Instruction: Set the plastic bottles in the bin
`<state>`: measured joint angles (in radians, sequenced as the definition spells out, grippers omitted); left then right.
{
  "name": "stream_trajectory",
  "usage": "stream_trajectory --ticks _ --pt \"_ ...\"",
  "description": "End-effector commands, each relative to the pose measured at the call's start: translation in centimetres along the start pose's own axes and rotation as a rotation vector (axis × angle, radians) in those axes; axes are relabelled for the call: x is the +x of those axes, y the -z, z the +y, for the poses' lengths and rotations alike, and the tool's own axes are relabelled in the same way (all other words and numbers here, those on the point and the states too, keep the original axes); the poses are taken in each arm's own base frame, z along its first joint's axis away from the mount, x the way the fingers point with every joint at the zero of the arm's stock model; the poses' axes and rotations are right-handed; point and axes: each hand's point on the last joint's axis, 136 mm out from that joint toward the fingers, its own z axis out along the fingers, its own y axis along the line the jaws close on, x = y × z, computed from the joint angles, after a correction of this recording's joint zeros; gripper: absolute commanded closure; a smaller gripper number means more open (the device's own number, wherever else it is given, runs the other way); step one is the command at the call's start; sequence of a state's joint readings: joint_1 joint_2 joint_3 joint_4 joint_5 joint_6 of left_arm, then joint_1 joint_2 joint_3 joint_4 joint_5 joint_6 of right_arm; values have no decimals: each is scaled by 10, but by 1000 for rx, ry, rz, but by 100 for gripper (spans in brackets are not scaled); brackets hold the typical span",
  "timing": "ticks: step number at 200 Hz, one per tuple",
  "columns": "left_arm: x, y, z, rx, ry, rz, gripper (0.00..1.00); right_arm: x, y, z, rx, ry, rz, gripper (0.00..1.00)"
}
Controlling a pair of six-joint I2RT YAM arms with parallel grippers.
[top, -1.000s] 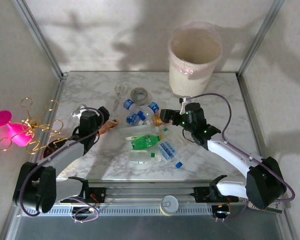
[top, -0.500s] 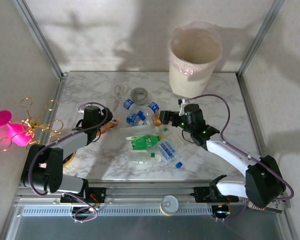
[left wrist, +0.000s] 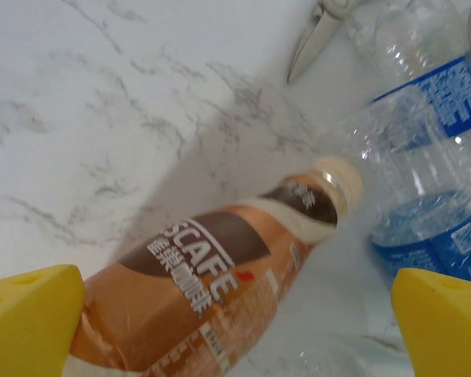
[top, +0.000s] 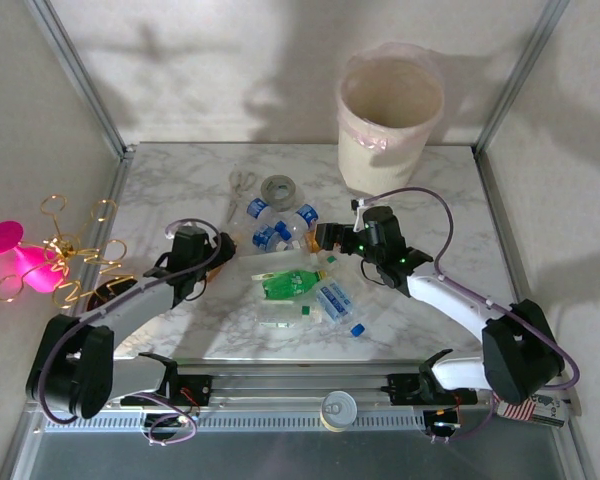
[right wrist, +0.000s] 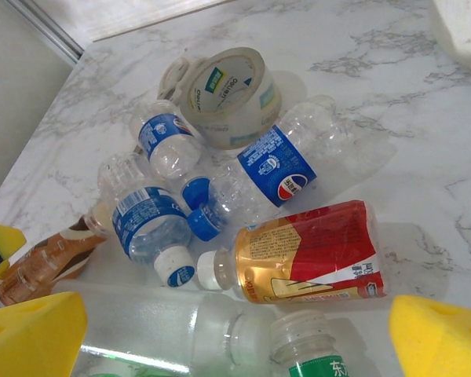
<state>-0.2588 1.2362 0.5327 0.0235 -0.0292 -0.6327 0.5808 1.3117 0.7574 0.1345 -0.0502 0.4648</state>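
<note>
The brown coffee bottle's body is still below my left gripper's fingers, so my left gripper needs to come down to it before closing across the bottle's sides.
A pile of plastic bottles (top: 298, 272) lies mid-table: clear ones with blue labels (top: 280, 225), a green one (top: 288, 284) and others. The cream bin (top: 390, 115) with its pinkish bag stands at the back right. My left gripper (top: 218, 248) is open at the pile's left edge. Its yellow pads (left wrist: 27, 318) stand either side of a brown coffee bottle (left wrist: 212, 275) lying on the marble. My right gripper (top: 322, 237) is open over the pile's right side. A red-and-gold labelled bottle (right wrist: 314, 251) lies just ahead of its pads (right wrist: 439, 342).
A grey tape roll (top: 278, 188) and scissors (top: 238, 188) lie behind the pile; the roll (right wrist: 228, 90) touches the blue-labelled bottles (right wrist: 279, 169). A pink and gold wire object (top: 40, 262) sits off the table's left edge. Bare marble (top: 430, 210) runs between pile and bin.
My left gripper has swung and moved right, closing in over the brown coffee bottle. My right gripper has edged slightly left toward the pile. The bottles have not moved.
</note>
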Motion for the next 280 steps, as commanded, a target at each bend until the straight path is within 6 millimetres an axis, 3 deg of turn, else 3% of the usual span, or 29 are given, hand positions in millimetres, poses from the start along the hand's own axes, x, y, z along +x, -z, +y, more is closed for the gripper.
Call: stream_trajectory --ticks 1,54,92,128,176,194,213,245,280 --pt "18 2 17 -59 1 41 0 -12 -2 13 -39 10 -28 1" --pt "36 -1 23 -101 -59 89 1 -13 4 9 -17 5 -42 1" --pt "29 -5 32 -154 -76 42 1 -12 5 10 -25 1 -42 1" --pt "24 -15 28 -159 -74 25 4 -10 7 8 -19 -2 -37 1" --pt "30 -25 25 -147 -79 55 30 -11 14 5 -3 1 -52 1" --pt "28 -22 23 -136 -73 40 41 -8 11 5 -2 1 -31 1" --pt "20 -15 19 -118 -69 7 46 -6 7 7 -11 -4 -15 1" --pt "-4 9 -5 -12 -77 -77 49 -11 9 22 -91 5 -28 1" --pt "-30 59 -74 306 -105 -194 52 -22 16 47 -202 -2 -31 1"
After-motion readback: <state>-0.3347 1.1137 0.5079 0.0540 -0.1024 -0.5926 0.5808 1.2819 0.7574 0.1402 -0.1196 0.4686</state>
